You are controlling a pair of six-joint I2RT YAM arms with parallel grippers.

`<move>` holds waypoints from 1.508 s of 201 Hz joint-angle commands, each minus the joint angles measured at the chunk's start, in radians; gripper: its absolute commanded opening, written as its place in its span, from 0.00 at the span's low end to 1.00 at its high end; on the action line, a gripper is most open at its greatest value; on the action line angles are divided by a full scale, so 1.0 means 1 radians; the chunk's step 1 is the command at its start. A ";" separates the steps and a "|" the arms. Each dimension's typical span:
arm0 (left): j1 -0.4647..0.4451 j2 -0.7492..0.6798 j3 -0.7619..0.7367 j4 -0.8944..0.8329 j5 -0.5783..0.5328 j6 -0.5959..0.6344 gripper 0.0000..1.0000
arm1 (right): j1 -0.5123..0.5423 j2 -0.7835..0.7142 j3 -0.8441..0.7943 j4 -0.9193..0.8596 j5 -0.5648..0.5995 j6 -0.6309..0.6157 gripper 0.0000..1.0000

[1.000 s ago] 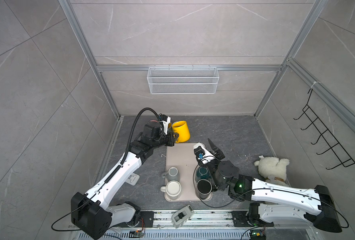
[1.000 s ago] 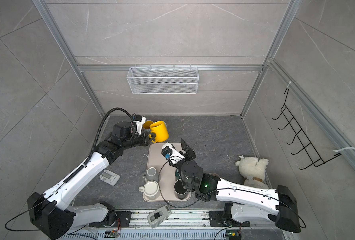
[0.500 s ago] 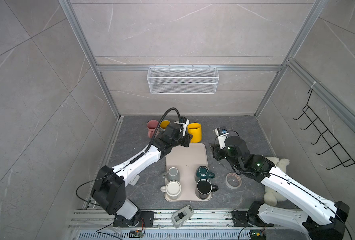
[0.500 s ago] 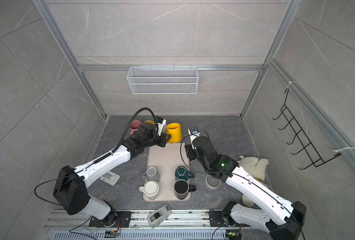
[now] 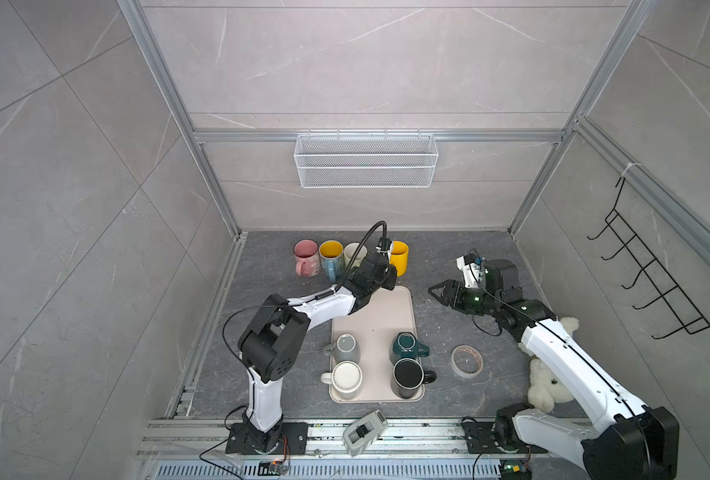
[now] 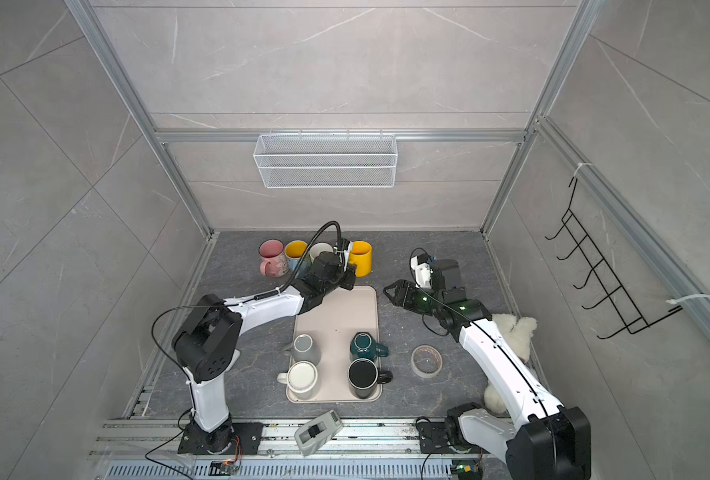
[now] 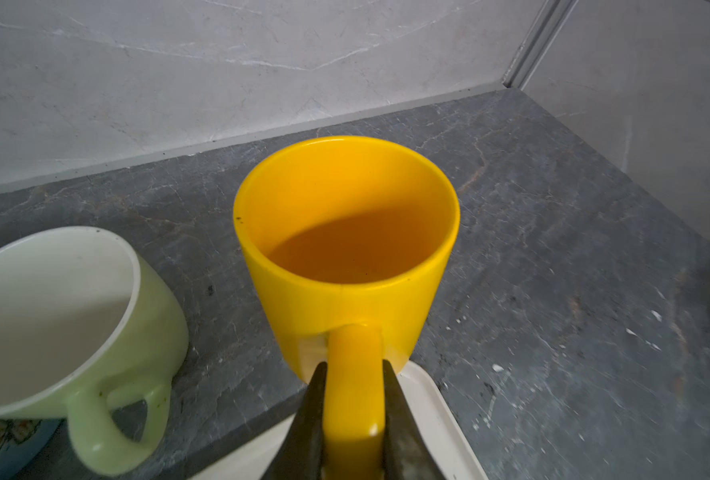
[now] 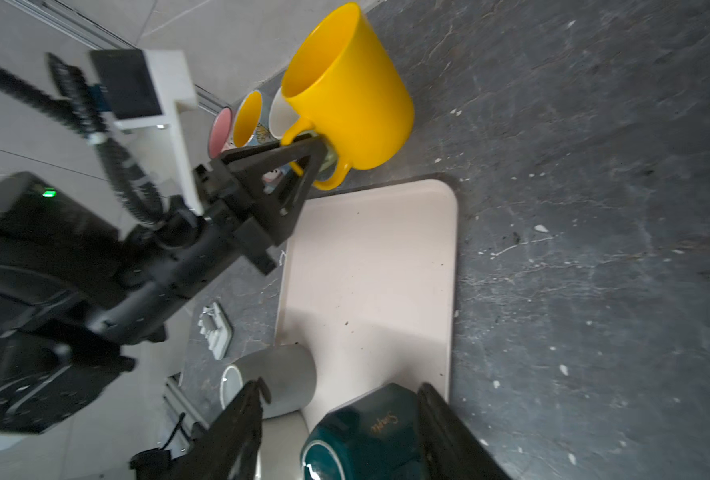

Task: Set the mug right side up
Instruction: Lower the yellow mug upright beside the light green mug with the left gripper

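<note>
My left gripper next needs to lower the yellow mug outward onto the bare tabletop (image 7: 231, 332) beside the pale green mug and let go, since that spot is below and outward.
The yellow mug (image 5: 400, 257) (image 6: 362, 258) stands mouth up at the right end of the back row of mugs, just behind the tray's far edge. My left gripper (image 5: 388, 275) (image 6: 350, 274) (image 7: 353, 370) is shut on its handle, one finger on each side. The right wrist view shows the yellow mug (image 8: 347, 83) upright with the left gripper (image 8: 320, 145) on the handle. Whether its base rests on the table I cannot tell. My right gripper (image 5: 431, 289) (image 6: 385, 289) (image 8: 341, 384) hangs open to the right of the tray, holding nothing.
The beige tray (image 5: 386, 309) carries grey (image 5: 345, 348), white (image 5: 346, 376), teal (image 5: 405, 347) and black (image 5: 407, 372) mugs at its near end. Pink (image 5: 306, 255), blue (image 5: 331, 257) and pale green (image 7: 54, 316) mugs line the back. A tape roll (image 5: 465, 360) and a plush toy (image 5: 548, 384) lie at the right.
My left arm has carried the yellow mug right and back to the end of the mug row. My right arm has drawn away from the tray's mugs to the right.
</note>
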 commanded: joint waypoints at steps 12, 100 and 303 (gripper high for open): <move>-0.004 0.061 0.093 0.303 -0.123 0.048 0.00 | -0.032 0.004 -0.016 0.065 -0.131 0.041 0.60; 0.013 0.184 0.114 0.366 -0.204 0.020 0.00 | -0.080 0.000 -0.045 0.081 -0.172 0.062 0.60; 0.052 0.201 -0.005 0.358 -0.214 -0.137 0.05 | -0.090 0.003 -0.063 0.083 -0.171 0.075 0.60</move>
